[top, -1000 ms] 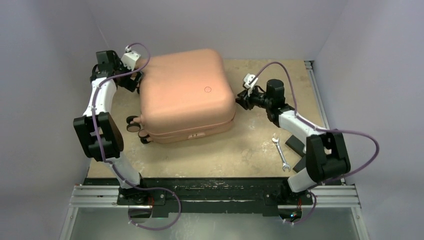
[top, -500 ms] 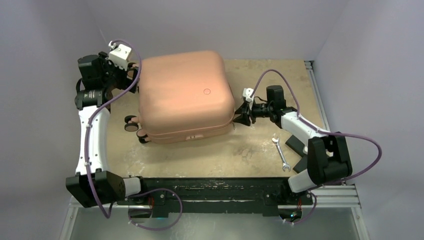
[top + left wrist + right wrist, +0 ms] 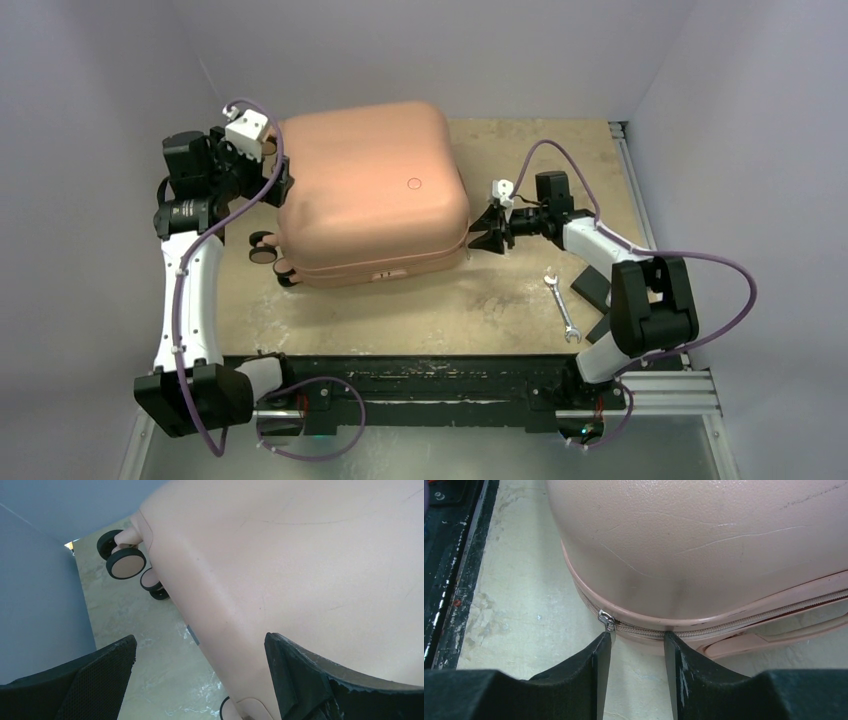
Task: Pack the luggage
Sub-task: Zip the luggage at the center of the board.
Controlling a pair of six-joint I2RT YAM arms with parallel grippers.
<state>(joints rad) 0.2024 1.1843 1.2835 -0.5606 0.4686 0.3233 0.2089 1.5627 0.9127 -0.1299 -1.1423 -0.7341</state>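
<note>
I will next slide my right gripper back until both fingers straddle the metal zipper pull (image 3: 468, 254) (image 3: 607, 620), since it sits by one finger, left in the wrist view.
The luggage (image 3: 370, 190), a salmon-pink hard-shell suitcase, lies flat and closed at the middle of the table, wheels (image 3: 268, 248) to the left. My left gripper (image 3: 277, 184) is at its left edge, open wide. In the left wrist view one finger (image 3: 100, 675) is over the table and the other over the shell (image 3: 300, 555), gripping nothing. My right gripper (image 3: 480, 232) is low at the suitcase's near right corner, open. In the right wrist view its tips (image 3: 636, 645) point at the zipper line, with the metal zipper pull (image 3: 607, 620) beside the left fingertip.
A silver wrench (image 3: 561, 308) lies on the table right of the suitcase. Two flat black pads (image 3: 592, 290) sit by the right arm's base. Grey walls stand close on the left, back and right. The black base rail (image 3: 420, 375) runs along the near edge.
The right gripper dropped toward the suitcase's near right corner and widened its jaws. The left arm folded back, and its gripper shifted along the suitcase's left edge.
</note>
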